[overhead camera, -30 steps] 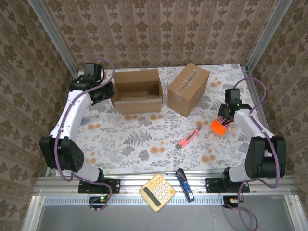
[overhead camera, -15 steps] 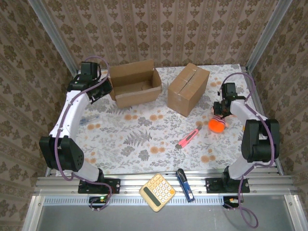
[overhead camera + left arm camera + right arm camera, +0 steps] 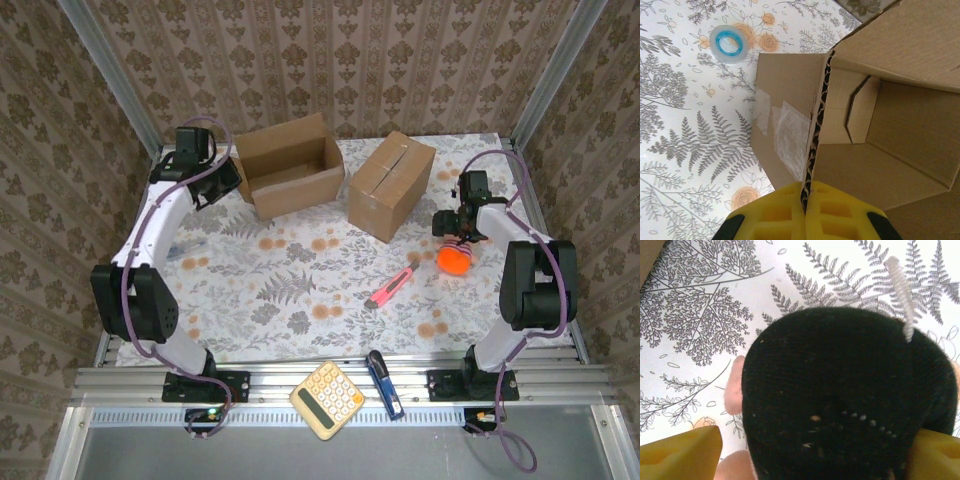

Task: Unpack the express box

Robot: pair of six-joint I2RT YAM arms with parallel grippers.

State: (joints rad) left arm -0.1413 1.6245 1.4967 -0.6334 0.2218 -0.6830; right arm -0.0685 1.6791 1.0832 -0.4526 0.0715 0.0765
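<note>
The box side's corrugated edge (image 3: 246,186) (image 3: 811,164) runs outward from between the left gripper's fingers, so that gripper will next move a little outward, then open its fingers to let go of the box side.
The open brown express box (image 3: 290,165) stands tilted at the back left, its inside facing the camera. My left gripper (image 3: 228,186) is shut on the box's left wall; in the left wrist view the corrugated edge (image 3: 815,135) runs down between the yellow fingers (image 3: 780,215). An orange plush toy (image 3: 455,260) with a black knit hat (image 3: 840,400) lies on the table at the right. My right gripper (image 3: 462,232) hovers over it, open; its yellow fingertips (image 3: 682,450) stand wide on either side of the hat, the left one clear of it.
A closed cardboard box (image 3: 392,185) sits right of the open one. A pink utility knife (image 3: 390,288) lies mid-table. A tape roll (image 3: 728,44) lies left of the open box. A calculator (image 3: 327,400) and a blue tool (image 3: 384,383) rest on the front rail.
The left gripper has tipped and shifted the open box back and to the right. The right gripper has moved back a little, opened and let go of the plush toy.
</note>
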